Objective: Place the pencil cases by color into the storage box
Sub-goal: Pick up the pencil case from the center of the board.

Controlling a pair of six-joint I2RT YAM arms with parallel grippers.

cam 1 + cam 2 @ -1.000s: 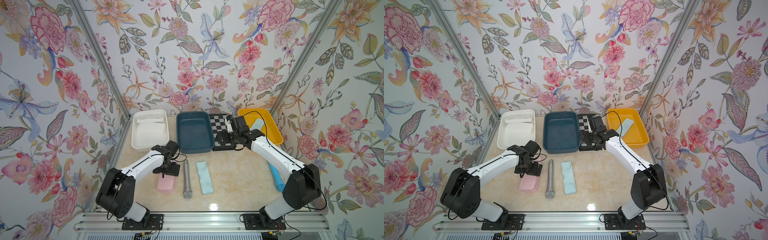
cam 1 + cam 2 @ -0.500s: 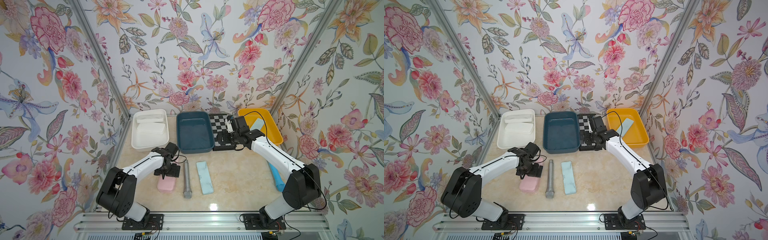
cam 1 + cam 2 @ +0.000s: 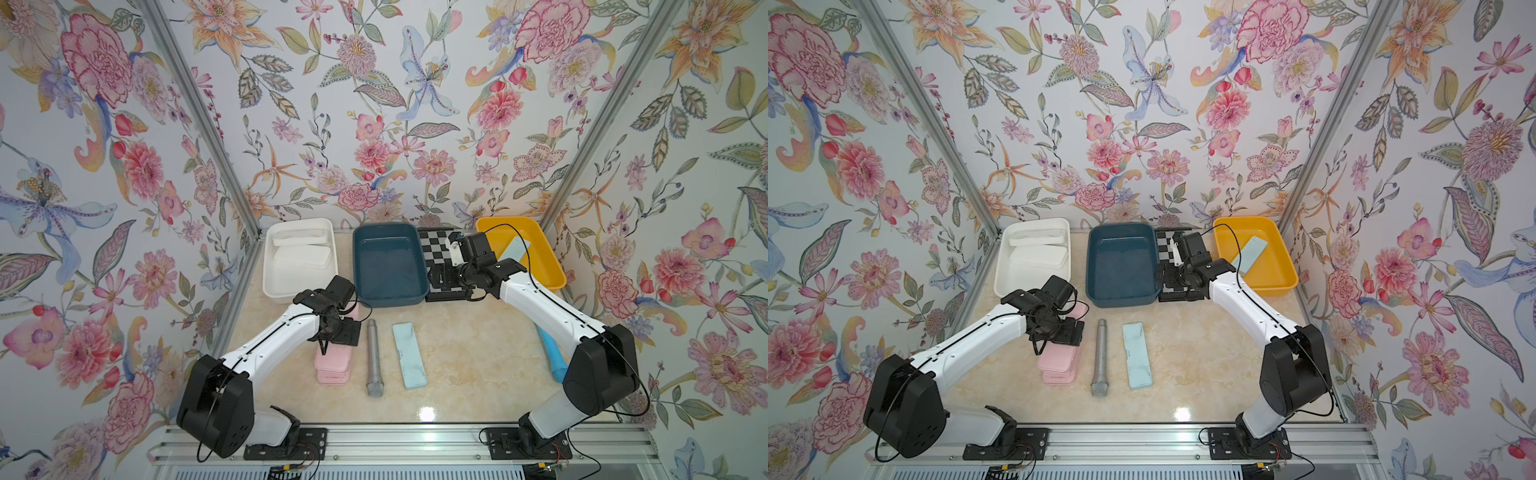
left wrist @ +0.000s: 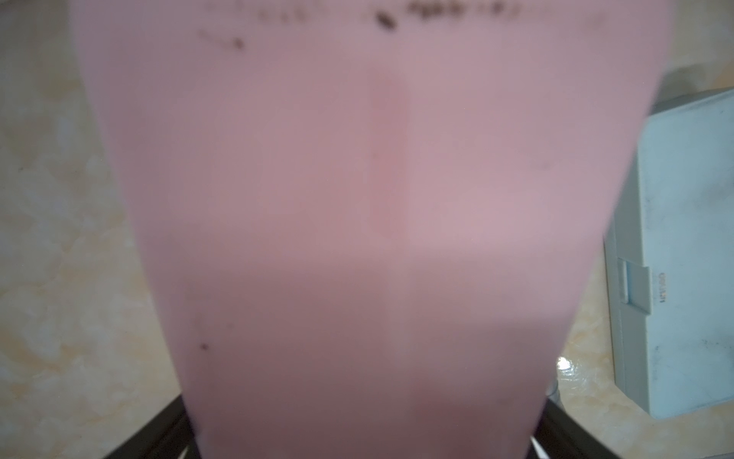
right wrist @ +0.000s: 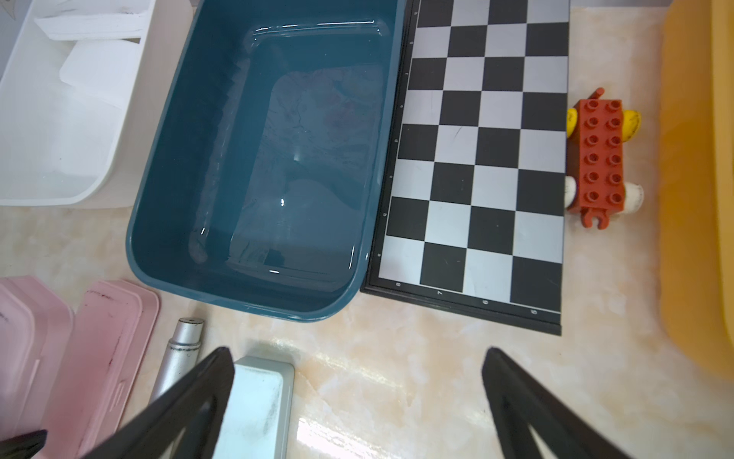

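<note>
Next, my right gripper swings across, tilts and closes there. Beyond the microphone from my right gripper, the upper pink case's far end [image 5: 34, 317] sticks out from my left gripper.
Two pink pencil cases overlap at the front left, the upper one [image 3: 332, 359] partly over the lower one [image 3: 333, 378]. My left gripper [image 3: 338, 332] is holding up the upper case [image 4: 365, 198], its jaws wide and pressed against the case's long edges. A pale blue case [image 3: 409, 355] lies flat on the table. Another pale blue case [image 3: 515, 251] leans inside the yellow storage box [image 3: 536, 266]. White cases [image 3: 303, 253] lie in the white box [image 3: 291, 282]. The dark blue box [image 3: 388, 266] holds nothing. My right gripper [image 5: 356, 351] hangs open and empty over the checkerboard's near edge.
A grey microphone [image 3: 373, 353] lies between the pink cases and the pale blue case. A checkerboard [image 3: 434, 249] sits between the dark blue and yellow boxes, with a red brick toy [image 5: 599, 159] beside it. A bright blue tube [image 3: 550, 349] lies under the right arm.
My left gripper has risen slightly with the upper pink case and its jaws have come in a little. The right arm has stayed where it was.
</note>
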